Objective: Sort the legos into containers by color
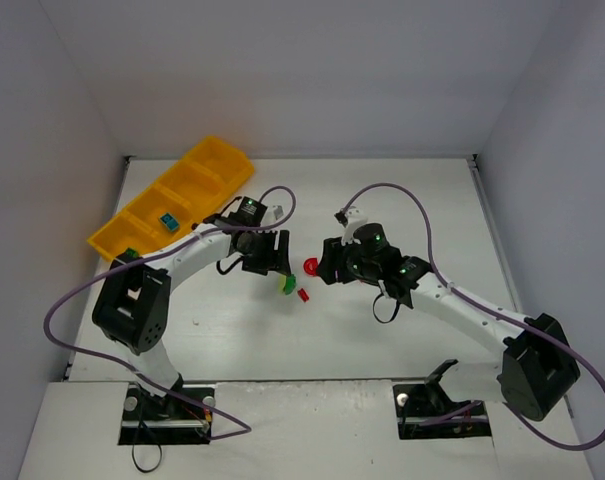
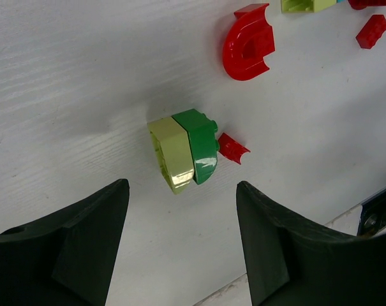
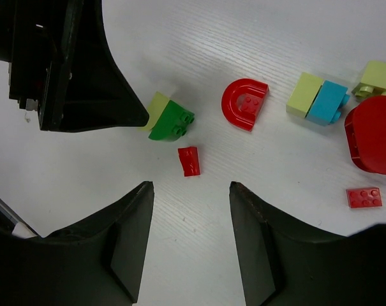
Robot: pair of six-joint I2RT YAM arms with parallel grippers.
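My left gripper turns and lowers over the yellow-green and green stacked lego [image 2: 183, 153] next and closes across both bricks, as it lies angled to the open fingers.
A yellow-green and green stacked lego [image 2: 183, 153] lies on the white table just ahead of my left gripper [image 2: 181, 188], which is open and holds nothing. The same stack [image 3: 170, 118] shows in the right wrist view, with a small red lego [image 3: 189, 160] beside it and ahead of my open, unloaded right gripper [image 3: 191, 186]. A red half-round lego [image 3: 244, 103] lies further on. From above, both grippers, left [image 1: 272, 262] and right [image 1: 327, 265], face each other over these bricks [image 1: 287, 285]. The orange-yellow containers [image 1: 217, 148] stand at the back left.
A yellow-green and teal pair [image 3: 317, 99], another yellow-green brick [image 3: 378, 80], a large red rounded piece [image 3: 371, 137] and a flat red brick [image 3: 363, 197] lie to the right. One compartment holds a blue brick [image 1: 168, 221], the nearest one a green brick [image 1: 130, 253].
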